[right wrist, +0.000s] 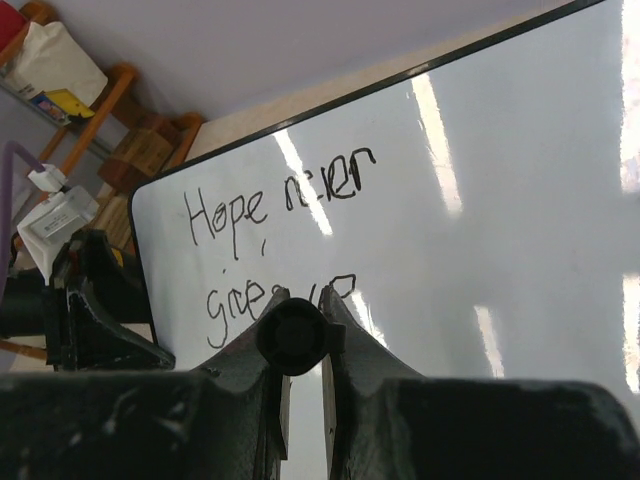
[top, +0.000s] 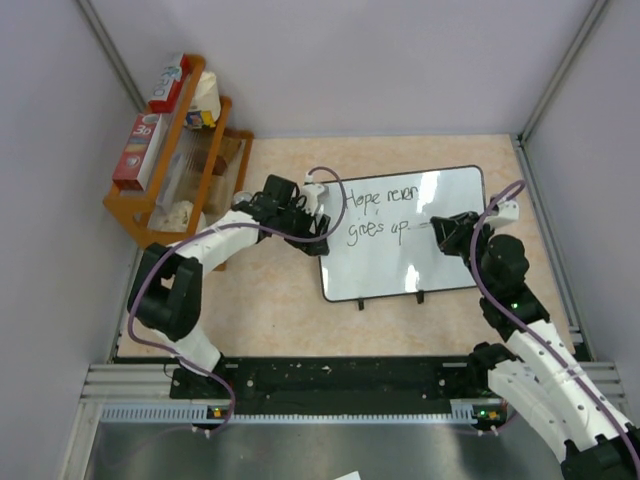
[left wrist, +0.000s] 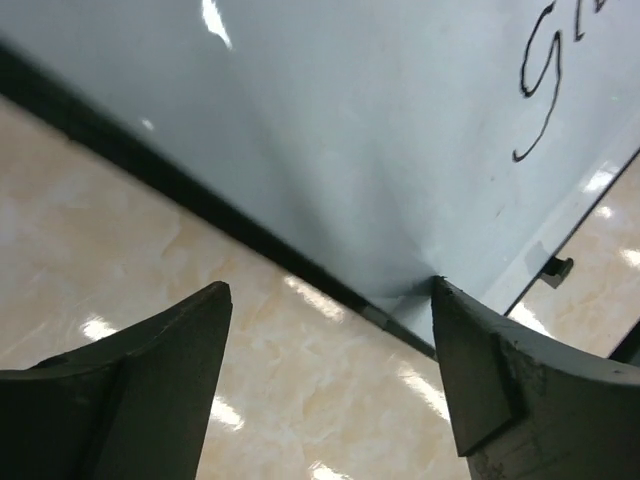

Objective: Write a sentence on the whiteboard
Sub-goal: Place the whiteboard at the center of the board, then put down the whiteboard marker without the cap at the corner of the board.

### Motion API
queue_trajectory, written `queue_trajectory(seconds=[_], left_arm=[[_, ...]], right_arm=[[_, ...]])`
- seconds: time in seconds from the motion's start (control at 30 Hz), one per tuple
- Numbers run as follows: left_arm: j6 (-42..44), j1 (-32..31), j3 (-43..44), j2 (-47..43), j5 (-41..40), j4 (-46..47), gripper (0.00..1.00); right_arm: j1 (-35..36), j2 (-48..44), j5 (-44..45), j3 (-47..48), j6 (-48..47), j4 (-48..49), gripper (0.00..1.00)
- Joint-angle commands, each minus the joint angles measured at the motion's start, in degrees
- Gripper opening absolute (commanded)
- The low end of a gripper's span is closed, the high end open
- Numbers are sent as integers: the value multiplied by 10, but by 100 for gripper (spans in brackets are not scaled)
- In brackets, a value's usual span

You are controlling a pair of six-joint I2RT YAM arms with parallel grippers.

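Note:
The sentence [top: 380, 215] is complete. The right gripper moves back past the whiteboard's near edge and down over the table by the feet next.
The whiteboard [top: 440, 260] lies on the tan table, right of centre. The sentence [top: 380, 215] sits at its upper left in two short lines, reading roughly "Hope never gives up". My left gripper [top: 318, 218] is at the board's left edge. In the left wrist view this gripper [left wrist: 330, 283] is open, one finger over the table and the other by the black rim of the whiteboard [left wrist: 350, 130]. My right gripper [top: 447, 230] hovers just right of the writing. In its wrist view the gripper [right wrist: 303, 300] is shut on a black marker [right wrist: 291, 337], with the sentence [right wrist: 275, 205] beyond it.
A wooden rack [top: 180, 150] with boxes and a white bag stands at the back left against the wall. Grey enclosure walls close in the table on three sides. The board's two small black feet [top: 420, 296] point toward the arms.

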Motion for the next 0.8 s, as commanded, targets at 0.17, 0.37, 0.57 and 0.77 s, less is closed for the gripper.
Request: queue_trajectory(seconds=[0.17, 0.37, 0.57, 0.77], left_arm=[[-1, 1, -40, -103, -155, 29, 99], [-31, 1, -65, -183, -189, 55, 99], [-63, 1, -83, -255, -175, 75, 99], [-95, 1, -101, -314, -148, 114, 99]], right_arm=[[-4, -37, -22, 17, 4, -53, 0], [-4, -70, -83, -10, 36, -108, 0], [-4, -98, -166, -53, 104, -142, 0], [-3, -115, -244, -128, 201, -144, 0]])
